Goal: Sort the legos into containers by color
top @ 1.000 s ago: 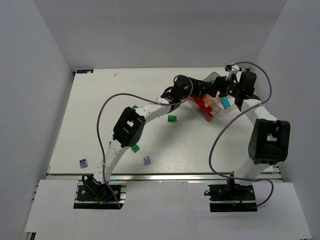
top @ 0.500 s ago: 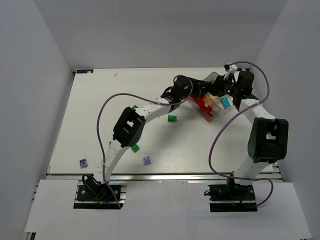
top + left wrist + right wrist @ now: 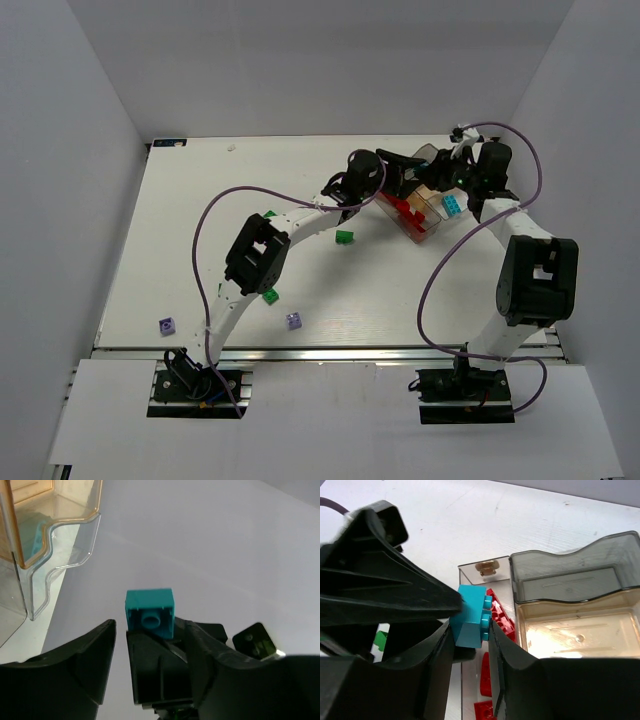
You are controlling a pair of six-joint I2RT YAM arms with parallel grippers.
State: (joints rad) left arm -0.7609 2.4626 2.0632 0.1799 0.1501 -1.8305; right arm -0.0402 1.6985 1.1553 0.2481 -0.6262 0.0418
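Note:
The clear compartment [image 3: 452,206] has another cyan lego in it, so I will next move my right gripper away from my left gripper, tilt it down and lower its brick in there.
A cyan lego [image 3: 471,616] hangs above the tray, pinched between the fingers of my right gripper [image 3: 470,630], which is shut on it. My left gripper [image 3: 150,635] faces it from the other side, open, with its fingers [image 3: 90,655] standing wide of the brick [image 3: 150,609]. One left finger still hides a bit of the brick's side in the right wrist view. Both grippers meet over the smoky compartment tray [image 3: 432,158] at the far right. Red legos [image 3: 408,212] fill one compartment and another cyan lego [image 3: 453,205] lies in a second.
Green legos lie loose on the table [image 3: 344,237], [image 3: 270,296], one half hidden by the left arm [image 3: 270,213]. Two pale purple legos sit near the front edge [image 3: 166,325], [image 3: 294,320]. White walls enclose the table on three sides.
The right gripper has closed on the cyan lego. The left gripper's jaws have then spread away from it. Both arms stay almost where they were.

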